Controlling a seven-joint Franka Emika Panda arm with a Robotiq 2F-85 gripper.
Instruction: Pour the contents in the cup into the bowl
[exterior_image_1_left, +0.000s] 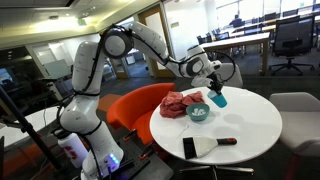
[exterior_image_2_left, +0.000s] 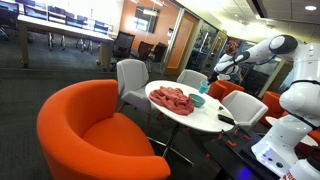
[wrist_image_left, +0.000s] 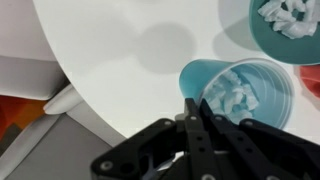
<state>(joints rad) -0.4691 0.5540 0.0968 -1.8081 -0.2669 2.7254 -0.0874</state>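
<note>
My gripper will next turn the teal cup (exterior_image_1_left: 218, 99) upright, lower it onto the bare tabletop beside the bowl and let go of the cup's rim, since the cup still hangs tilted above the table.
My gripper (wrist_image_left: 195, 112) is shut on the near rim of a teal cup (wrist_image_left: 240, 90) that holds white pieces. In an exterior view the gripper (exterior_image_1_left: 213, 86) holds the cup (exterior_image_1_left: 218, 99) just over the round white table (exterior_image_1_left: 250, 125), beside a teal bowl (exterior_image_1_left: 198, 112). The bowl (wrist_image_left: 288, 25) shows at the top right of the wrist view with white pieces in it. In the other exterior view the cup (exterior_image_2_left: 205, 88) and bowl (exterior_image_2_left: 197, 101) are small at the table's far side, and the gripper (exterior_image_2_left: 212, 78) is above them.
A red cloth (exterior_image_1_left: 178, 103) lies next to the bowl and also shows in an exterior view (exterior_image_2_left: 173, 99). A black and white tool (exterior_image_1_left: 205, 145) lies near the table's front edge. Orange armchairs (exterior_image_2_left: 90, 130) and grey chairs (exterior_image_2_left: 133, 78) stand around the table.
</note>
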